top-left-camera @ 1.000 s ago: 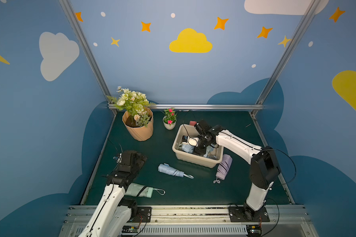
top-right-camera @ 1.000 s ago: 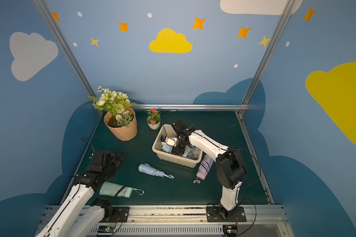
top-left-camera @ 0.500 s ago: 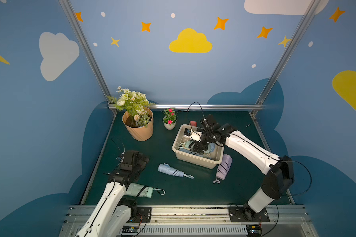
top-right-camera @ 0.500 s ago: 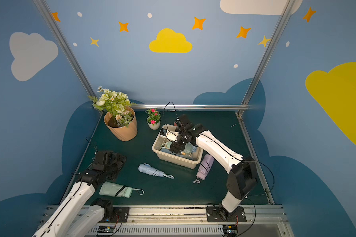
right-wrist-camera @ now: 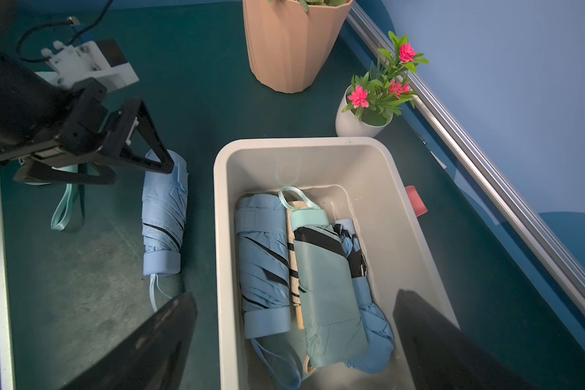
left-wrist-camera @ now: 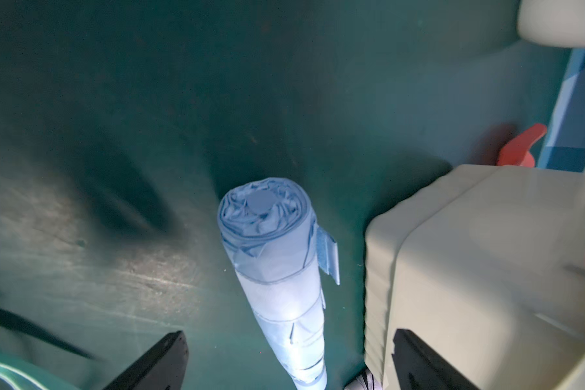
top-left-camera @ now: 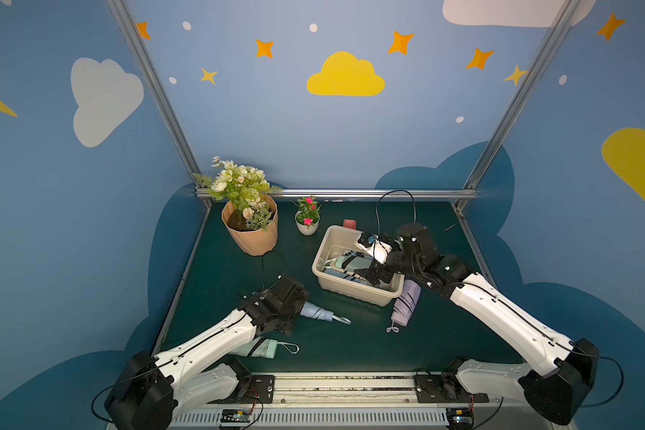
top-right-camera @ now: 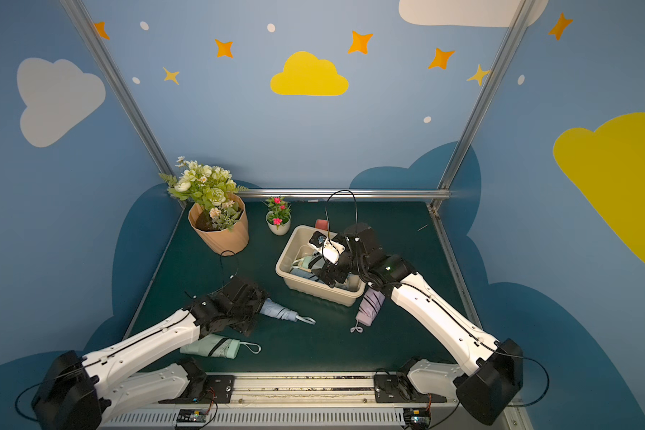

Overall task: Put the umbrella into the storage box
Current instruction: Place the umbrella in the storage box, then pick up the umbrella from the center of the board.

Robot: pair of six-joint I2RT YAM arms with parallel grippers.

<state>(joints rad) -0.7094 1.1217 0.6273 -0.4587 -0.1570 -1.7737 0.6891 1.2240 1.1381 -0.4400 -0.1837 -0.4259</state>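
The robot should next lower its left gripper toward the light blue umbrella's loop, astride the middle of its rolled body (top-left-camera: 311, 310) (left-wrist-camera: 292, 315), as the gripper is still above the umbrella's closed end.
The cream storage box (top-left-camera: 350, 288) (top-right-camera: 315, 294) (right-wrist-camera: 218, 236) (left-wrist-camera: 453, 270) holds several folded umbrellas (right-wrist-camera: 325, 277). My right gripper (right-wrist-camera: 298, 297) (top-left-camera: 369, 273) hangs open above them with nothing between its fingers. A light blue umbrella (top-left-camera: 319, 312) (top-right-camera: 280, 311) (left-wrist-camera: 277, 270) (right-wrist-camera: 164, 209) lies on the green mat left of the box. My left gripper (left-wrist-camera: 289, 337) (top-left-camera: 295, 316) (right-wrist-camera: 139, 172) is open over its closed end, one finger on each side, apart from it.
A mint umbrella (top-left-camera: 257, 348) lies at the front left under my left arm. A lilac umbrella (top-left-camera: 404, 303) rests against the box's right side. A peach flower pot (top-left-camera: 250, 231), a small white pot (top-left-camera: 307, 223) and a red item (top-left-camera: 349, 223) stand behind.
My left gripper has moved right, from the mat's left side to over the light blue umbrella. My right gripper has lifted out of the box, its arm drawn back to the right.
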